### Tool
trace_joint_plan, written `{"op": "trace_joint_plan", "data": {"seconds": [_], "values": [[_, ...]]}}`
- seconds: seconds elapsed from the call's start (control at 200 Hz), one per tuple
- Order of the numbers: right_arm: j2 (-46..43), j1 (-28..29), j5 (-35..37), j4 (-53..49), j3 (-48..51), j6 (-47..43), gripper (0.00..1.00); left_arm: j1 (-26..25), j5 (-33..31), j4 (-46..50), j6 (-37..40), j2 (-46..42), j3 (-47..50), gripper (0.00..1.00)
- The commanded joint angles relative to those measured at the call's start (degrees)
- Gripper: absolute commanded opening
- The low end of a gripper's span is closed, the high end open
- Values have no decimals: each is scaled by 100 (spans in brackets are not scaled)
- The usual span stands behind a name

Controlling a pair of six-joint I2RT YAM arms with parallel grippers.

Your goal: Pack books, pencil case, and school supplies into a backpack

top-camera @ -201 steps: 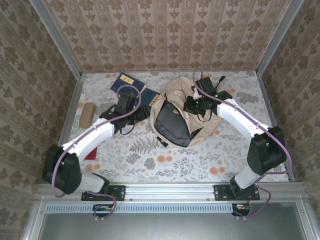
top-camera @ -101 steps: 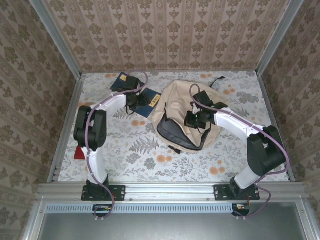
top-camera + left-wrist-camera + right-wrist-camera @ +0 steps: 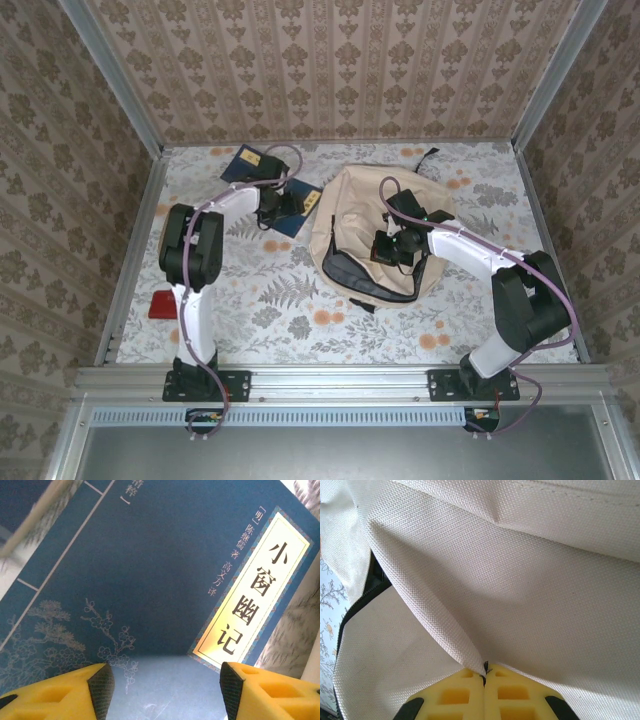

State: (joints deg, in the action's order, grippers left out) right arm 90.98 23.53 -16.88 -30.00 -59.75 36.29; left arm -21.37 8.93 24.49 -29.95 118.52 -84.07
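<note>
My right gripper moves a little toward the navy books next, since the fabric is pinched between its fingers. It then opens to release the fold.
A dark navy book [image 3: 306, 200] with a pale title label [image 3: 260, 595] lies at the back of the table, left of the backpack. My left gripper [image 3: 285, 205] hovers just over its cover [image 3: 150, 580], open, with nothing between the fingertips [image 3: 102, 685]. A second navy book [image 3: 243, 160] lies further back left. The large beige backpack [image 3: 360, 195] lies in the middle, its dark lining [image 3: 370, 272] showing along the front. My right gripper [image 3: 393, 245] is shut on a fold of the backpack fabric [image 3: 465, 630]. The pencil case is hidden.
A flat red object [image 3: 163, 303] lies by the left wall. Patterned walls close the table on three sides. A black strap [image 3: 430, 155] trails from the backpack's far end. The left arm's elbow [image 3: 185, 245] stands high at the left.
My left arm has swung from the front left to the back and now sits over the navy book, jaws wider. My right gripper has drawn the backpack flap toward the front.
</note>
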Motion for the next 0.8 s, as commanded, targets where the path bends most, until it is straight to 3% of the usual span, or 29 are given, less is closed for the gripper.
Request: {"op": "trace_joint_plan", "data": {"seconds": [0.0,0.18,0.405,0.48,0.61,0.645,0.71,0.79], "values": [[-16,29,-96,62,-279,129,0,-67,-138,793,-129,-287,822,63],[236,151,-113,191,-567,219,0,-304,-69,618,-529,-1171,2193,64],[401,257,-14,90,-792,214,0,-627,67,445,-979,-2215,3048,66],[269,257,141,-48,-849,145,9,-606,130,504,-947,-2600,3062,68],[-135,344,602,-401,-894,28,39,-511,250,793,-696,-3134,2808,72],[-218,399,741,-468,-929,-12,44,-269,314,830,-607,-3225,2760,74],[-299,567,1005,-607,-1014,-54,51,-45,372,897,-452,-3324,2718,77],[-278,847,1266,-687,-1143,-52,53,271,396,965,-294,-3336,2720,80]]}}
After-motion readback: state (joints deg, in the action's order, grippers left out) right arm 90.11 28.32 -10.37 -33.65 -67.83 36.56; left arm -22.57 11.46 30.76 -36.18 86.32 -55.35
